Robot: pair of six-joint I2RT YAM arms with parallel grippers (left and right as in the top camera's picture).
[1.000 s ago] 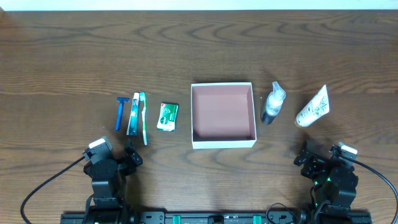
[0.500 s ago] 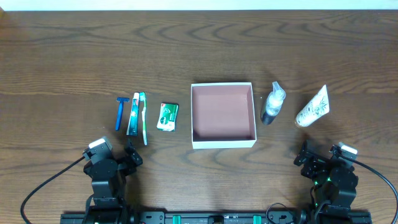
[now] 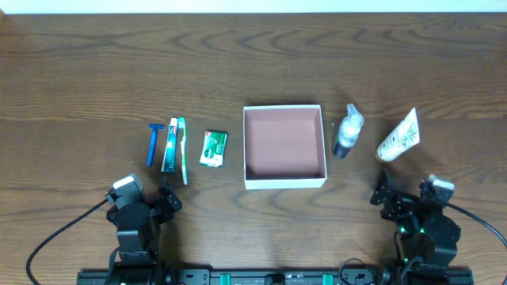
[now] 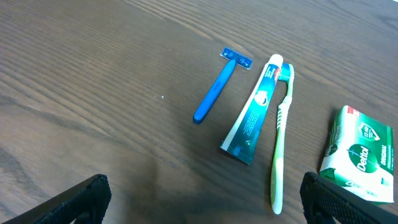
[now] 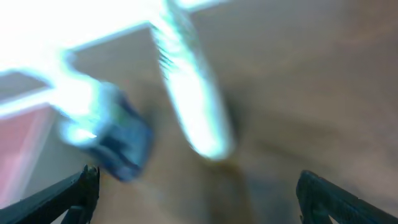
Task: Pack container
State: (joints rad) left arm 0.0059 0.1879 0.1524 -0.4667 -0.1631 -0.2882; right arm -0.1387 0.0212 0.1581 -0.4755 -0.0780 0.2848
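The robot's right gripper needs to go up, move outward over the white tube and come down onto the flat end (image 3: 416, 127), because that end points up.
The container (image 3: 284, 179), a square white-walled box with a pink-brown inside, sits at the table's middle and holds nothing. Left of it lie a green soap box (image 3: 213, 148), a toothbrush (image 3: 183, 150), a toothpaste tube (image 3: 169, 146) and a blue razor (image 3: 152, 143); all show in the left wrist view: soap (image 4: 359, 154), toothbrush (image 4: 281, 137), toothpaste (image 4: 254, 112), razor (image 4: 214, 92). Right of the container lie a small spray bottle (image 3: 346, 131) and a white tube (image 3: 398, 136), blurred in the right wrist view (image 5: 189, 93). My left gripper (image 3: 165, 195) and right gripper (image 3: 383, 192) are open and empty near the front edge.
The table's far edge (image 3: 253, 11) runs along the top of the overhead view. Black cables (image 3: 55, 237) trail from both arms' wrists at the front.
My right arm has shifted slightly left and forward; its wrist view is motion-blurred. The left arm and all objects have not moved.
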